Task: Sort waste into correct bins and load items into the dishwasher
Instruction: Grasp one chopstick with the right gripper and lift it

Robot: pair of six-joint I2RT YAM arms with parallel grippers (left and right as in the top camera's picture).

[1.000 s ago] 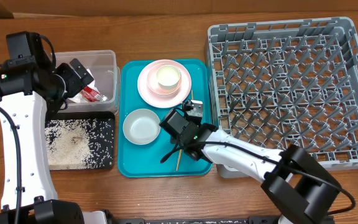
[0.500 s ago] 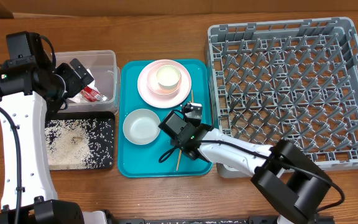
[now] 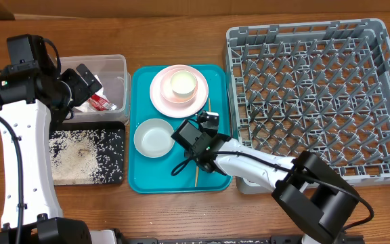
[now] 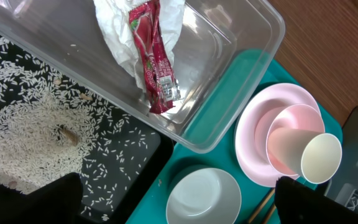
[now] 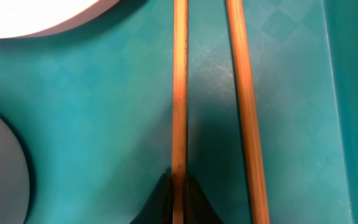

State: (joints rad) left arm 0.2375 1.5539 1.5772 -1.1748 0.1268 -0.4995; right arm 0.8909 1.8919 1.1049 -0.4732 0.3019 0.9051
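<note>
My right gripper should lift, move right in the overhead view, and lower the chopstick among the dish rack's tray-side wires to let it go, because the rack is empty.
My right gripper [image 3: 193,163] is low over the teal tray [image 3: 141,179] and shut on one of the two wooden chopsticks [image 5: 178,93]. The other chopstick [image 5: 246,112] lies free beside it. A white bowl [image 3: 154,137] sits left of that gripper. A pale pink plate [image 3: 160,95] holds a bowl [image 4: 284,134] with a small cup [image 4: 321,157] in it. My left gripper [image 3: 90,80] is open and empty above the clear tub [image 3: 117,64], which holds the crumpled napkin [image 4: 114,25] and the red sauce packet [image 4: 153,56]. Rice grains [image 3: 80,152] lie in the black tray [image 3: 117,177].
The grey dish rack [image 3: 303,30] fills the right side and has nothing in it; its near-left corner is close to my right arm. The teal tray lies between the bins and the rack. Bare wooden table [image 3: 175,41] shows behind the tray.
My right gripper has moved slightly lower over the chopsticks. My left arm has not moved.
</note>
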